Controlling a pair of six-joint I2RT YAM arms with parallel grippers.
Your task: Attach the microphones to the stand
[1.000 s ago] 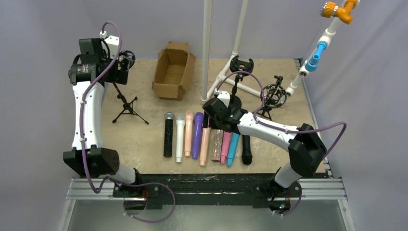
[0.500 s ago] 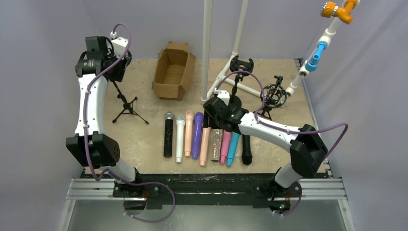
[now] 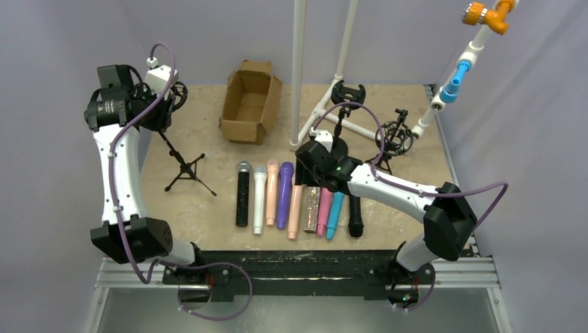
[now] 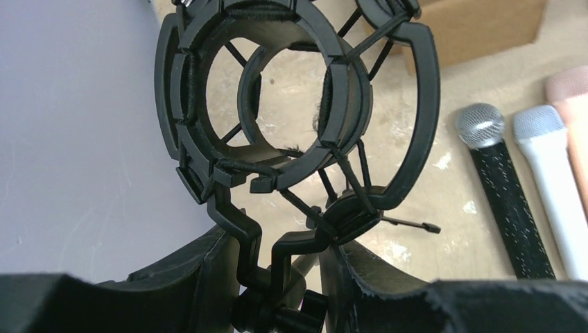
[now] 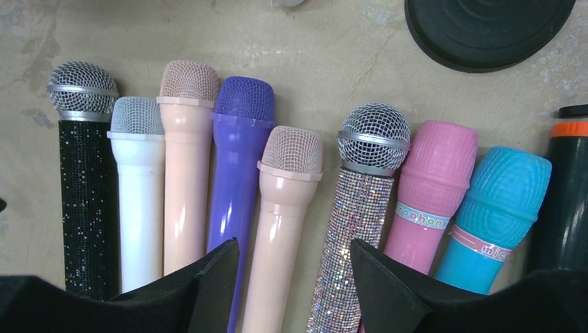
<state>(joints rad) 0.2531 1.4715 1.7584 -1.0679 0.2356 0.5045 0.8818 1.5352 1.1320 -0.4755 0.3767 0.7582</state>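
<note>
My left gripper will carry the leaning stand to its right in the top view, onto bare tabletop by the black glitter microphone, then straighten the stand and release.
Several microphones lie side by side on the table: black glitter [image 3: 243,198], white [image 3: 258,201], peach [image 3: 271,191], purple [image 3: 284,194], a second peach [image 5: 284,201], silver glitter [image 5: 360,201], pink [image 5: 433,187], blue [image 5: 496,208] and plain black [image 3: 355,216]. My right gripper [image 5: 295,270] hovers open just above the second peach and silver glitter ones, touching neither. At the far left my left gripper [image 4: 284,277] is shut on the bracket under the round shock mount [image 4: 277,104] of the black tripod stand [image 3: 186,170], which leans.
An open cardboard box [image 3: 249,100] sits at the back centre. White pipe posts [image 3: 298,69] rise behind the microphones. Two more black stands, one with a clip [image 3: 347,94] and one with a shock mount [image 3: 395,135], are at the back right.
My left gripper has closed round the stand's bracket, and the tripod has shifted and tilted toward the near side. The right gripper has narrowed slightly above the microphones.
</note>
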